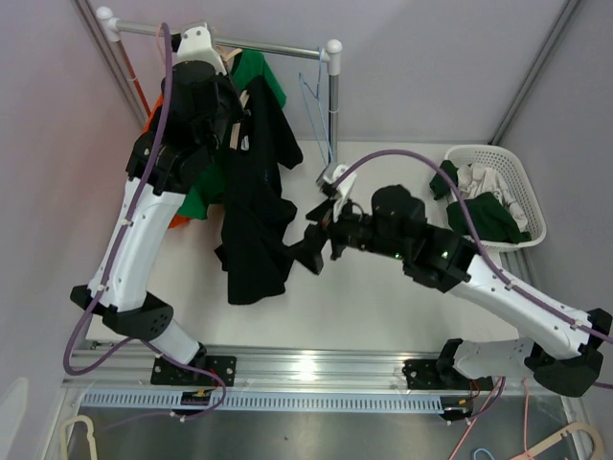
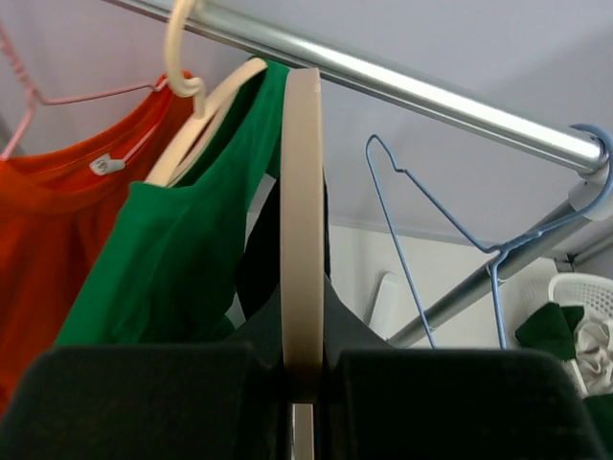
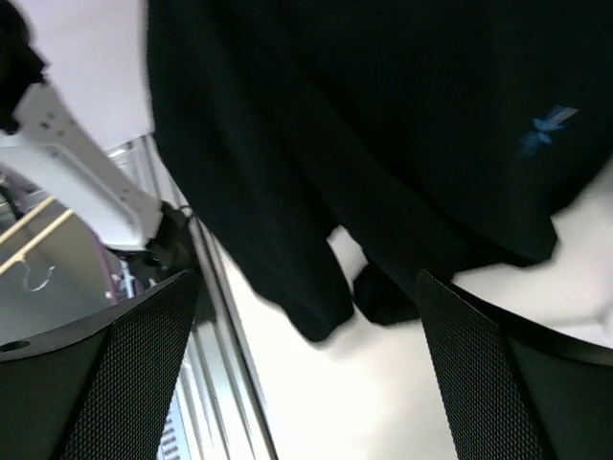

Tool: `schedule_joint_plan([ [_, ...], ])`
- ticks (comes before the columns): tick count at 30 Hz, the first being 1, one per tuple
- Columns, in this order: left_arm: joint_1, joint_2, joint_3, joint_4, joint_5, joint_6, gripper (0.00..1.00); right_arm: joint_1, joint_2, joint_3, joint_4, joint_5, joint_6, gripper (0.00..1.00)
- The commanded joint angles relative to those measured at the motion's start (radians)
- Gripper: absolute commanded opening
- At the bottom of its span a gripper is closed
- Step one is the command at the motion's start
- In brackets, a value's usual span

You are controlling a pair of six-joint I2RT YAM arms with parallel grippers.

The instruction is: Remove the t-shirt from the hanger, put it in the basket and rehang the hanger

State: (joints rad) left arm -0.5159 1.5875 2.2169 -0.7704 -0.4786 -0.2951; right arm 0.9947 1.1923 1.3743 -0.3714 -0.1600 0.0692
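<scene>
The black t-shirt's lower part (image 1: 262, 267) (image 3: 287, 216) lies left of my right gripper in the top view. My right gripper moves open fingers that way around the t-shirt's fold next.
A black t-shirt (image 1: 254, 201) hangs from a cream wooden hanger (image 2: 302, 220) below the rail (image 1: 278, 46), its hem draped onto the table. My left gripper (image 2: 305, 383) is shut on the hanger's cream arm, high up by the rail in the top view (image 1: 206, 57). My right gripper (image 1: 321, 251) is open and empty, just right of the shirt's lower edge. In the right wrist view the black shirt (image 3: 383, 144) fills the space above the open fingers (image 3: 124, 374), apart from them.
A green shirt (image 2: 182, 259) and an orange shirt (image 2: 48, 240) hang on the rail (image 2: 402, 91) to the left. An empty blue wire hanger (image 2: 431, 249) hangs at the rail's right end. A white basket (image 1: 498, 192) with clothes stands at the right.
</scene>
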Motion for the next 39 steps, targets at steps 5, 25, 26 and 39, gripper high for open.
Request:
schedule_joint_plan([
  [5, -0.064, -0.078, -0.043, 0.003, -0.233, -0.078, 0.01, 0.226, 0.093, -0.087, 0.322, 0.158, -0.011, 0.99],
  [25, -0.03, -0.081, -0.197, 0.094, -0.163, -0.139, 0.01, 0.485, 0.21, 0.035, 0.269, 0.372, 0.009, 0.0],
  [26, -0.027, -0.074, -0.2, 0.1, -0.163, -0.138, 0.01, 0.513, 0.207, 0.042, 0.24, 0.393, 0.009, 0.0],
  [39, 0.034, 0.023, -0.105, 0.106, -0.15, -0.098, 0.01, 0.656, 0.242, -0.127, 0.196, 0.427, 0.155, 0.0],
])
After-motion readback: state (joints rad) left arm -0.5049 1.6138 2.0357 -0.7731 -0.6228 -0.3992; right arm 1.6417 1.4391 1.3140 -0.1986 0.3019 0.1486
